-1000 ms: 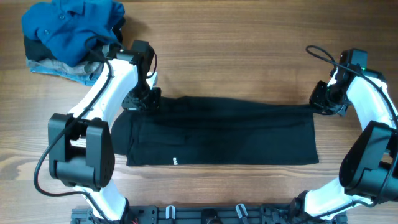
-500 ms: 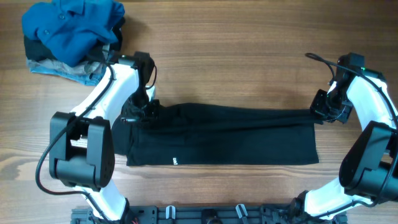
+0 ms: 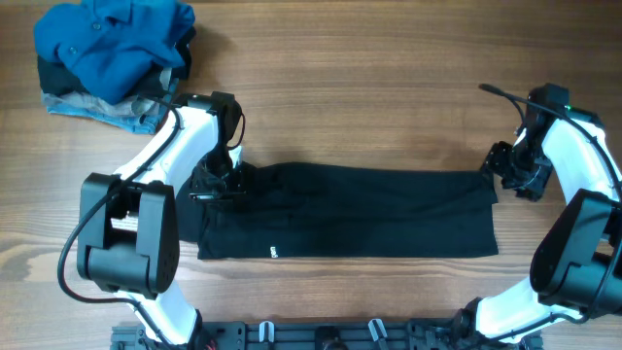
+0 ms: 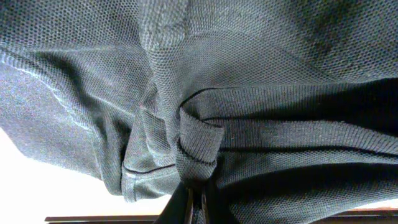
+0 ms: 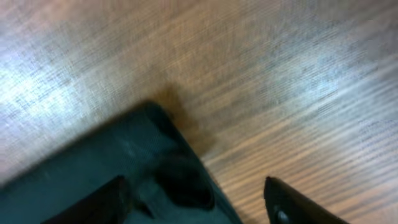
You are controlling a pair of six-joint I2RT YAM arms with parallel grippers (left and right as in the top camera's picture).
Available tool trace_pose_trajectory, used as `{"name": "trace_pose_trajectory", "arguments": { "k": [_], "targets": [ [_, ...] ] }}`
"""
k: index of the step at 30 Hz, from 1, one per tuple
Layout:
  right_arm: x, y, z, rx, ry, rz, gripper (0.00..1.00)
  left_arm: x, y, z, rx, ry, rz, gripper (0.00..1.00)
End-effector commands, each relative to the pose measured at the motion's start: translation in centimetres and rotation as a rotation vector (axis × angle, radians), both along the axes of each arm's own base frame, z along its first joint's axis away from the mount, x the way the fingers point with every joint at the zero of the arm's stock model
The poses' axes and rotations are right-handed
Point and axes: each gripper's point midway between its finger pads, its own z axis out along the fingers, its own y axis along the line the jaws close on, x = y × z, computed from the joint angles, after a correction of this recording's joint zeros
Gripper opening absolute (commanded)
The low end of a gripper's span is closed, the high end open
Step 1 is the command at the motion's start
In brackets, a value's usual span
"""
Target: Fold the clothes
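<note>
The bunched fold (image 3: 234,186) (image 4: 198,163) at the T-shirt's end comes free next as my left gripper stays low and opens, since the T-shirt already lies on the tabletop.
The clothes, a black T-shirt (image 3: 350,219), lie as a long flat band across the table, with a small white hem tag (image 3: 273,252) near the front edge. My left gripper (image 3: 222,181) is at the band's far left corner, shut on a bunched fold of the fabric. In the left wrist view the knit T-shirt (image 4: 261,68) fills the frame and puckers into the closed left gripper (image 4: 198,194). My right gripper (image 3: 501,176) stands open over the far right corner. In the right wrist view that T-shirt corner (image 5: 118,158) lies flat on the wood below the open right gripper (image 5: 196,190), whose fingers are spread apart.
A heap with a bright blue buttoned shirt (image 3: 112,41) on top of a grey-blue denim piece (image 3: 109,113) sits at the far left corner. A black rail (image 3: 321,336) runs along the table's front edge.
Both grippers drew the shirt's far edge toward the front, narrowing the band. The right gripper has opened and let go of the corner. The left stays shut on the fabric.
</note>
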Motion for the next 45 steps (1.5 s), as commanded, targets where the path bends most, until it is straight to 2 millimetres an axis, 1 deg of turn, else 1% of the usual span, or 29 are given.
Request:
{"name": "trace_pose_trajectory", "arguments": {
  "k": [1,4,7,10,11,12,13,15,16,19,20,22,23,25,30,37,38,39,40,41,42,43,44,45],
  "targets": [
    [1.5,0.8,0.4,0.054,-0.084,-0.008,0.79,-0.1,0.1,0.1,0.008,-0.004,0.021,0.04],
    [2.4,3.5,0.6,0.211,-0.138,0.071,0.79,-0.1,0.1,0.1,0.008,-0.004,0.021,0.04],
    [1.6,3.9,0.3,0.226,-0.104,0.055,0.79,-0.1,0.1,0.1,0.008,-0.003,0.021,0.04],
    [0.4,4.1,-0.2,0.232,-0.062,0.03,0.7,-0.2,0.2,0.2,0.009,0.001,0.021,0.04],
    [-0.2,4.2,-0.4,0.233,-0.039,0.027,0.62,-0.2,0.2,0.2,0.009,0.002,0.021,0.04],
    [-0.7,4.3,-0.7,0.234,-0.024,0.025,0.57,-0.3,0.2,0.2,0.01,0.003,0.021,0.04],
    [-1.2,4.2,-1.0,0.225,-0.006,0.015,0.55,-0.3,0.2,0.2,0.01,0.004,0.021,0.04],
    [-2.5,3.6,-1.6,0.179,0.043,-0.029,0.57,-0.3,0.2,0.2,0.01,0.004,0.021,0.04],
    [-3.1,3.4,-1.9,0.162,0.063,-0.045,0.63,-0.3,0.2,0.2,0.01,0.004,0.021,0.04],
    [-3.8,3.5,-2.5,0.158,0.082,-0.055,0.63,-0.5,0.2,0.3,0.012,0.014,0.021,0.04],
    [-3.8,3.5,-2.5,0.158,0.08,-0.055,0.54,-0.6,0.2,0.3,0.012,0.015,0.021,0.04],
    [-3.7,3.4,-2.5,0.157,0.075,-0.055,0.29,-0.6,0.3,0.3,0.013,0.018,0.021,0.04],
    [-3.7,3.4,-2.5,0.156,0.074,-0.056,0.2,-0.7,0.3,0.3,0.014,0.02,0.021,0.04],
    [-3.6,3.1,-2.4,0.155,0.069,-0.065,0.13,-0.9,0.3,0.4,0.016,0.03,0.021,0.04],
    [-3.4,2.3,-2.2,0.153,0.057,-0.088,0.13,-2.0,0.5,0.9,0.026,0.077,0.021,0.04],
    [-3.3,2.3,-2.2,0.152,0.053,-0.087,0.14,-2.7,0.6,1.3,0.042,0.11,0.049,0.04],
    [-3.3,2.3,-2.2,0.152,0.053,-0.087,0.17,-2.7,0.6,1.2,0.041,0.109,0.049,0.13],
    [-3.3,2.3,-2.2,0.152,0.053,-0.088,0.2,-2.6,0.6,1.2,0.041,0.104,0.049,0.28],
    [-3.3,2.3,-2.2,0.152,0.053,-0.087,0.29,-2.3,0.6,1.1,0.037,0.095,0.045,0.33],
    [-3.3,2.3,-2.2,0.152,0.053,-0.087,0.34,-2.0,0.6,0.9,0.037,0.079,0.045,0.47],
    [-3.3,2.3,-2.2,0.152,0.052,-0.087,0.35,-1.7,0.5,0.8,0.034,0.063,0.045,0.52],
    [-3.3,2.3,-2.2,0.152,0.052,-0.087,0.36,-1.3,0.4,0.6,0.031,0.05,0.045,0.52],
    [-3.3,2.3,-2.2,0.151,0.051,-0.088,0.38,-1.1,0.4,0.5,0.028,0.04,0.045,0.5],
    [-3.2,2.2,-2.2,0.151,0.049,-0.088,0.38,-0.9,0.3,0.5,0.026,0.031,0.045,0.45]
  ]
}}
